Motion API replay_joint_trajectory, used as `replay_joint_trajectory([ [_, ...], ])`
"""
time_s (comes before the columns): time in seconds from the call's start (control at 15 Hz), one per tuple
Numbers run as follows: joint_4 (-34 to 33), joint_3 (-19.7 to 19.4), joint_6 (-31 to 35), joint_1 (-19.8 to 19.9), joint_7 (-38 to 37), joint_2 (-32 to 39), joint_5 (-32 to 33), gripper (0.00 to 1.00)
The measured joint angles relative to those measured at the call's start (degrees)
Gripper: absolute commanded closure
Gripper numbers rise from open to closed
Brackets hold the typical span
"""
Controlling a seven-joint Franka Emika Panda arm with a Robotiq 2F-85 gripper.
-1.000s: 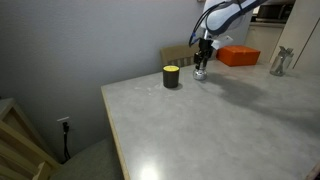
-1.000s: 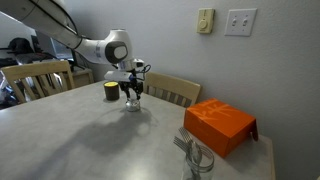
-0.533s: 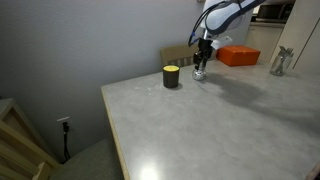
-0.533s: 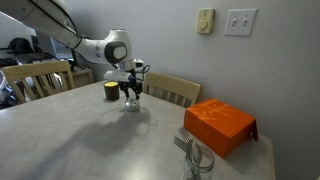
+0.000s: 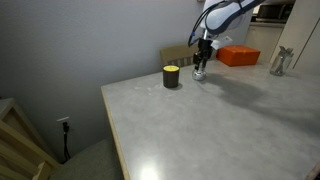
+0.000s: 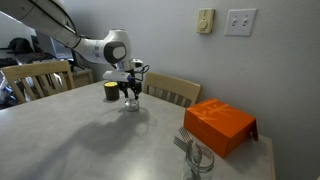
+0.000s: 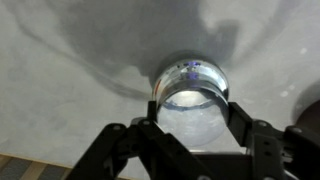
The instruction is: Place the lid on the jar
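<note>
My gripper moves slightly toward the dark brown cylinder next, keeping the lid over the jar's opening [image 5: 199,70] [image 7: 190,96], because the jar's rim still shows past the lid's edge.
In the wrist view my gripper [image 7: 190,128] is shut on the lid [image 7: 188,122], a flat round silvery-grey disc held between the two black fingers. The small shiny silver jar [image 7: 190,82] stands on the table directly beneath it, its rim showing just past the lid's edge. I cannot tell whether the lid touches the rim. In both exterior views the gripper [image 5: 203,63] [image 6: 131,92] hangs straight down over the jar [image 5: 200,74] [image 6: 131,104] at the far part of the table. The lid is too small to make out there.
A dark brown cylinder with a yellow top [image 5: 171,76] [image 6: 110,91] stands close beside the jar. An orange box [image 5: 238,56] [image 6: 220,124] and a glass holding utensils [image 5: 281,62] [image 6: 193,158] are further along the table. Wooden chairs [image 6: 172,90] stand at the table edge.
</note>
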State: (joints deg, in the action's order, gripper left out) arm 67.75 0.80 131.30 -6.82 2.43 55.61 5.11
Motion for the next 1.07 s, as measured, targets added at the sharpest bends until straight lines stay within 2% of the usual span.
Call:
replay_joint_trajectory([
  [0.87, 3.65, 1.76, -0.28, -0.41, 0.00, -1.39, -0.54, 0.56],
  [0.93, 3.65, 1.76, -0.28, -0.58, 0.00, -1.39, -0.54, 0.08],
  [1.0, 3.65, 1.76, -0.28, -0.76, 0.00, -1.39, -0.54, 0.07],
  [1.07, 3.70, 1.76, -0.28, -0.90, -0.12, -1.40, -0.54, 0.02],
])
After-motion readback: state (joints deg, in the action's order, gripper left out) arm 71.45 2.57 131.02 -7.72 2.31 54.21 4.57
